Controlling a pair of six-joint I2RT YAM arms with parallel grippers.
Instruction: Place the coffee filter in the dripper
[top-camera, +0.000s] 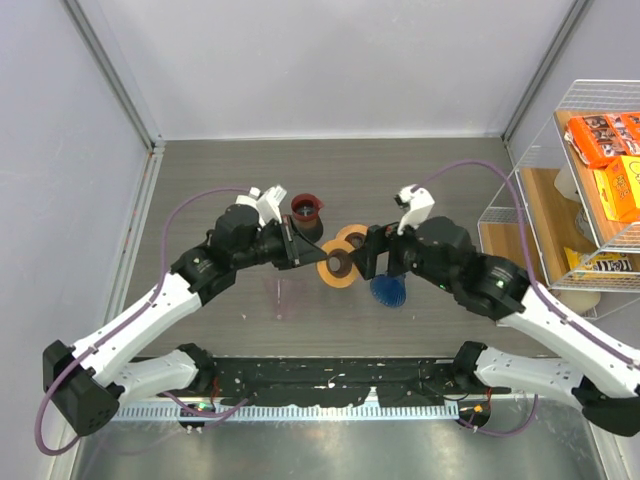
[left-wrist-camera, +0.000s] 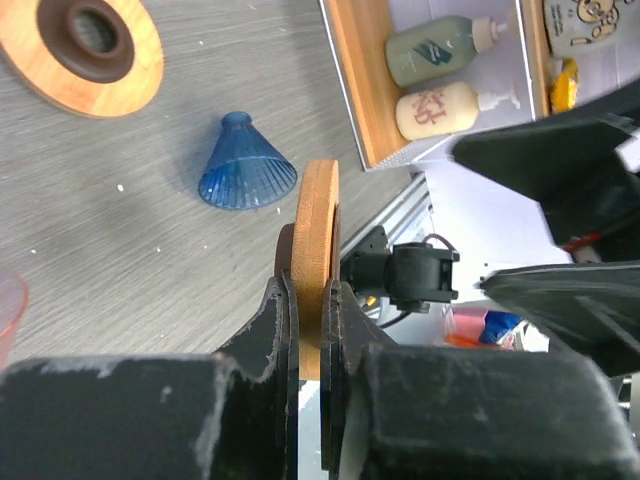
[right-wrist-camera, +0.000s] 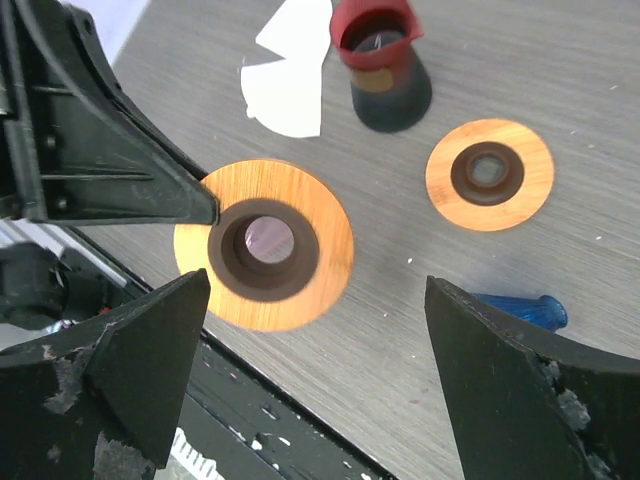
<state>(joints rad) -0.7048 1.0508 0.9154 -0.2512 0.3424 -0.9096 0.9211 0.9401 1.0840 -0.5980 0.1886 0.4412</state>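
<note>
The left gripper will next move outward over the red cup's mouth (top-camera: 307, 206), lower the flat orange ring onto it and let go, since it is open and uncovered.
The dark blue dripper (top-camera: 388, 292) lies on the table, wide mouth toward the camera in the left wrist view (left-wrist-camera: 245, 172); only its tip (right-wrist-camera: 527, 309) shows in the right wrist view. Two white coffee filters (right-wrist-camera: 288, 72) lie flat on the table, hidden by the left arm in the top view. My left gripper (top-camera: 318, 258) (left-wrist-camera: 312, 285) is shut on the edge of a flat orange ring (left-wrist-camera: 319, 240) (right-wrist-camera: 264, 245) and holds it above the table. My right gripper (top-camera: 370, 262) (right-wrist-camera: 320, 365) is open and empty, facing the held ring, just above the dripper.
A second orange ring (top-camera: 354, 236) (right-wrist-camera: 490, 175) lies flat. A red cup on a dark base (top-camera: 307, 214) (right-wrist-camera: 378, 62) stands beside the filters. A pale pink cone (top-camera: 285, 295) sits near the left arm. A wire shelf (top-camera: 560, 200) with boxes and bottles stands at the right.
</note>
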